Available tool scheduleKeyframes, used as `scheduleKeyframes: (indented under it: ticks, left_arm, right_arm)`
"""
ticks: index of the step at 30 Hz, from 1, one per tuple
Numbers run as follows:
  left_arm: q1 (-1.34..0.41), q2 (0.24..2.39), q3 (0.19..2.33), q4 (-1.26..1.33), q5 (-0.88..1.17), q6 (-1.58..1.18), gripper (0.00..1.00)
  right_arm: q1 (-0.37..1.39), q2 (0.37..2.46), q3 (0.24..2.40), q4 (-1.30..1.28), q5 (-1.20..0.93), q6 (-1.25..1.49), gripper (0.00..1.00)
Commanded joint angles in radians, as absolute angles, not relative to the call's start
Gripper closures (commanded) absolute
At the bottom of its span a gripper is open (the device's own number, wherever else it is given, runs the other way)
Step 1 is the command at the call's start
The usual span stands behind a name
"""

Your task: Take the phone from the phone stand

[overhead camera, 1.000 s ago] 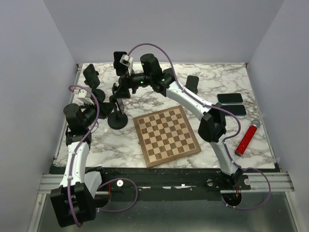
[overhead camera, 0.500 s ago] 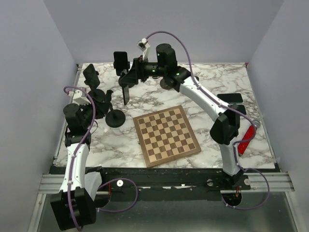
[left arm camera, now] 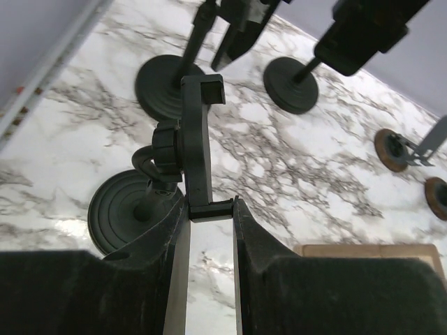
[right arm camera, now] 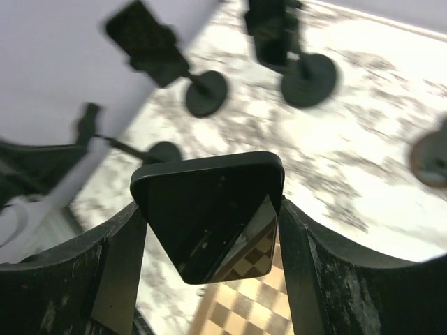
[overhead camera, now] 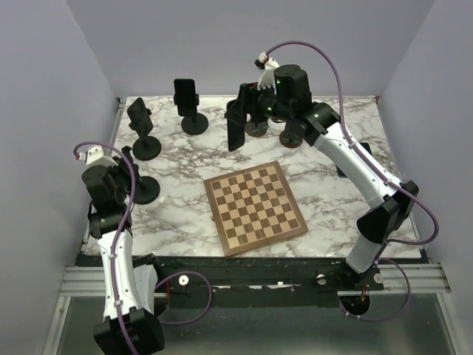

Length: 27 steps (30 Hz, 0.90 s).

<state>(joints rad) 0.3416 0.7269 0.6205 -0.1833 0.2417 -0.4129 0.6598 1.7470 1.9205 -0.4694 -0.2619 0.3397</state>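
The left gripper shifts slightly to the left in the top view next and opens off the cradle's edge (left arm camera: 210,209), since the phone hangs clear in my right gripper.
My right gripper (overhead camera: 242,118) is shut on the black phone (overhead camera: 236,134) and holds it upright in the air above the table's back middle. In the right wrist view the phone (right arm camera: 208,209) sits between both fingers. The empty black phone stand (overhead camera: 142,189) stands at the left, apart from the phone. My left gripper (overhead camera: 124,168) is shut on the stand's cradle. In the left wrist view the cradle's lower lip (left arm camera: 210,209) is pinched between the fingers, with the round base (left arm camera: 126,213) beside it.
Two more black stands with phones (overhead camera: 140,117) (overhead camera: 185,95) stand at the back left. A wooden chessboard (overhead camera: 255,207) lies in the middle. Two round brown bases (overhead camera: 256,130) (overhead camera: 290,138) sit behind it, under the right arm.
The right gripper lifted the phone off the stand and carried it right and back. The left gripper drew the empty stand toward the left edge.
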Motion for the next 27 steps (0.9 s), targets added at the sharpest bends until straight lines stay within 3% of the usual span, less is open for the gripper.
scheduleKeyframes:
  ticks: [1, 7, 9, 17, 18, 27]
  left_arm:
    - [0.363, 0.7, 0.631, -0.286, 0.039, -0.334, 1.0]
    - [0.365, 0.706, 0.626, -0.284, -0.062, -0.386, 0.99]
    - [0.365, 0.725, 0.631, -0.307, -0.086, -0.419, 0.75]
    - [0.365, 0.741, 0.679, -0.338, -0.106, -0.488, 0.29]
    - [0.364, 0.736, 0.689, -0.345, -0.109, -0.496, 0.19]
    - [0.318, 0.678, 0.824, -0.405, -0.176, -0.526, 0.05]
  right_arm:
    - [0.616, 1.712, 1.872, -0.612, 0.019, 0.312, 0.99]
    - [0.503, 1.668, 1.75, -0.672, 0.165, 0.339, 0.99]
    - [0.445, 1.654, 1.703, -0.678, 0.178, 0.356, 0.99]
    - [0.193, 1.598, 1.535, -0.655, 0.15, 0.549, 0.99]
    - [0.168, 1.597, 1.515, -0.653, 0.148, 0.571, 0.99]
    - [-0.039, 1.603, 1.447, -0.789, 0.163, 0.849, 0.99]
